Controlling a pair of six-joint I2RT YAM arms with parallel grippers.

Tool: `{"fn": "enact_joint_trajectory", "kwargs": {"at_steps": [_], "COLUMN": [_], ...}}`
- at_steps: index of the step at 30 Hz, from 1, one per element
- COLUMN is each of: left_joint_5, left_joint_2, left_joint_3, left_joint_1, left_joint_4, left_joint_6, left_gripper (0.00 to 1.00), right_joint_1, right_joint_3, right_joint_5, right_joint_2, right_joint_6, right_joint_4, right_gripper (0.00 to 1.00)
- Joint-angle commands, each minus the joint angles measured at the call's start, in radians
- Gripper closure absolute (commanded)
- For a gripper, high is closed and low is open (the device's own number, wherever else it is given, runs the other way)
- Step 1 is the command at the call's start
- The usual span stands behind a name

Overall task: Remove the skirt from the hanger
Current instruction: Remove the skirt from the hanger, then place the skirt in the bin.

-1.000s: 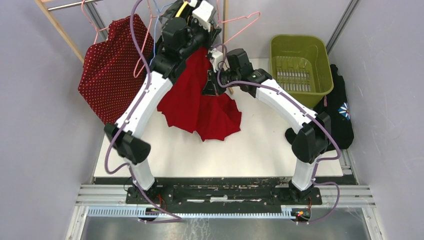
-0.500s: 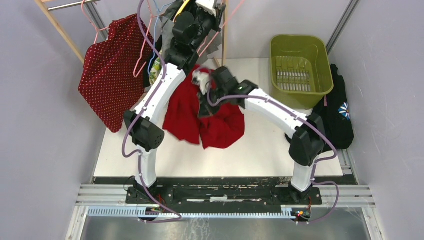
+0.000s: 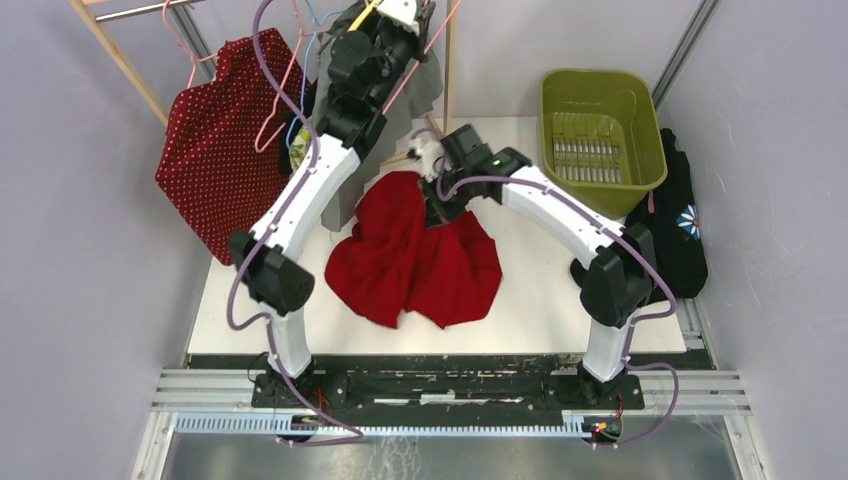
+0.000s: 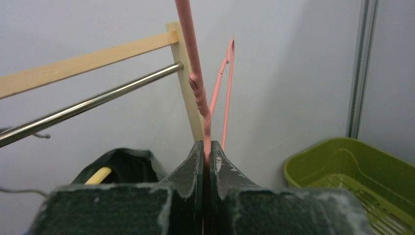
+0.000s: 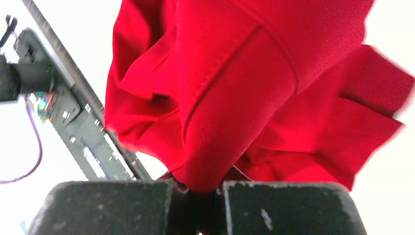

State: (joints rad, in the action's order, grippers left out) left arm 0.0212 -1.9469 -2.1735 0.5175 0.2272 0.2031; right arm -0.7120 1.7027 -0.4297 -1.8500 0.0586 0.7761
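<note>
The right gripper rises with the red skirt next, since the cloth is off the bare hanger. Then it swings outward over the green basket and lowers to release the skirt inside.
The red skirt lies crumpled on the white table, off the hanger. My right gripper is shut on a fold at its upper edge; in the right wrist view the red cloth bulges out from between the closed jaws. The bare pink wire hanger is held high at the back by my left gripper, beside the wooden post. Seen from the left wrist, the closed jaws pinch the pink wire, which runs straight up from them.
A dotted dark-red garment hangs on another pink hanger at the back left. Grey cloth hangs behind my left arm. A green basket stands at the back right, with a black flowered garment beside it. The metal rail crosses behind.
The skirt has come off the hanger and dropped onto the table as my right gripper pulled it down and forward. My left gripper lifted the hanger up toward the rail.
</note>
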Motion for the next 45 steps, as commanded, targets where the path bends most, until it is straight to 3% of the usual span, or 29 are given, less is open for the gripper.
{"fn": "enact_joint_trajectory", "kwargs": {"at_steps": [1,8,13,19,24,31,35,45], "left_joint_5": [0.047,0.021,-0.014,-0.018,-0.028,-0.061,-0.093,-0.108], "left_joint_2": [0.208,0.452,0.596,0.718,0.787,0.826,0.840,0.833], "left_joint_3": [0.084,0.386,0.584,0.771,0.867,0.886,0.885,0.865], "left_joint_1": [0.000,0.001,0.001,0.001,0.001,0.000,0.002,0.002], "left_joint_4": [-0.057,-0.144,-0.189,-0.221,-0.263,-0.317,-0.345,-0.384], "left_joint_6": [0.063,0.080,0.079,0.008,-0.025,-0.018,-0.014,-0.016], "left_gripper": [0.97,0.97,0.97,0.97,0.97,0.97,0.97,0.97], "right_joint_1": [0.200,0.450,0.555,0.643,0.716,0.822,0.853,0.941], "right_joint_3": [0.196,0.664,0.842,0.881,0.647,0.673,0.676,0.651], "right_joint_5": [0.101,0.095,0.147,0.375,0.584,0.682,0.807,0.954], "right_joint_2": [0.035,-0.051,-0.074,-0.065,0.037,-0.075,-0.101,-0.134], "right_joint_6": [0.034,0.100,0.141,0.128,0.105,0.072,-0.029,-0.189], "right_joint_4": [-0.015,-0.012,-0.047,-0.177,-0.410,-0.340,-0.338,-0.371], "right_gripper": [0.99,0.99,0.99,0.99,0.99,0.99,0.99,0.99]}}
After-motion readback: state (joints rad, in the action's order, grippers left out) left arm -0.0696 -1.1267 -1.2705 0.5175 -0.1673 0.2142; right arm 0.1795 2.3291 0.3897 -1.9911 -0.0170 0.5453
